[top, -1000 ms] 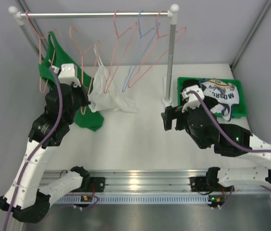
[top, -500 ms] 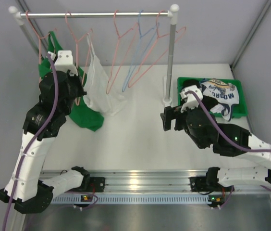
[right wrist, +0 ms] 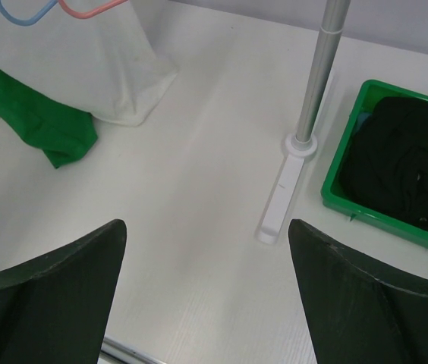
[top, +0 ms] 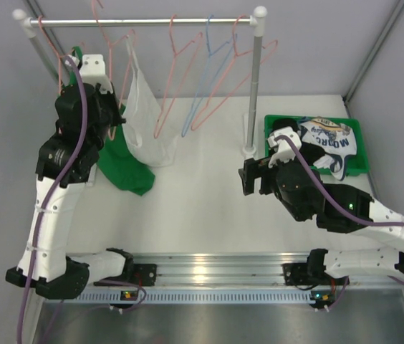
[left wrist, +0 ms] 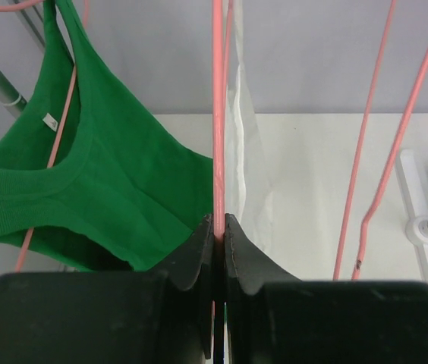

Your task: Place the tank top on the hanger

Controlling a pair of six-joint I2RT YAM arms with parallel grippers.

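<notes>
The robot should lower its left gripper toward the green tank top, set the hanger's hook over the bare clothes bar there and release, because the hook is above the bar point(top: 145, 21).
My left gripper point(top: 114, 119) is raised beside the clothes rail and shut on the thin pink wire hanger point(top: 106, 30); the left wrist view shows both jaws point(left wrist: 218, 224) clamped on the hanger's wire point(left wrist: 218, 114). The plain white tank top point(top: 148, 118) hangs from this hanger, its hem near the table, and also shows in the left wrist view point(left wrist: 249, 174) and the right wrist view point(right wrist: 96, 64). The hanger's hook is up at the rail point(top: 145, 21); I cannot tell if it rests on it. My right gripper point(top: 252, 178) is open and empty over the table point(right wrist: 206, 280).
A green tank top point(top: 122, 163) hangs on another pink hanger at the rail's left end. More pink hangers point(top: 177, 79) and a blue hanger point(top: 206, 82) hang to the right. The rack post point(top: 255, 86) stands beside a green bin point(top: 270, 123) holding a lettered white garment point(top: 327, 137).
My left arm has risen and swung left, lifting the hanger and the white top higher toward the rail. The right arm has not moved.
</notes>
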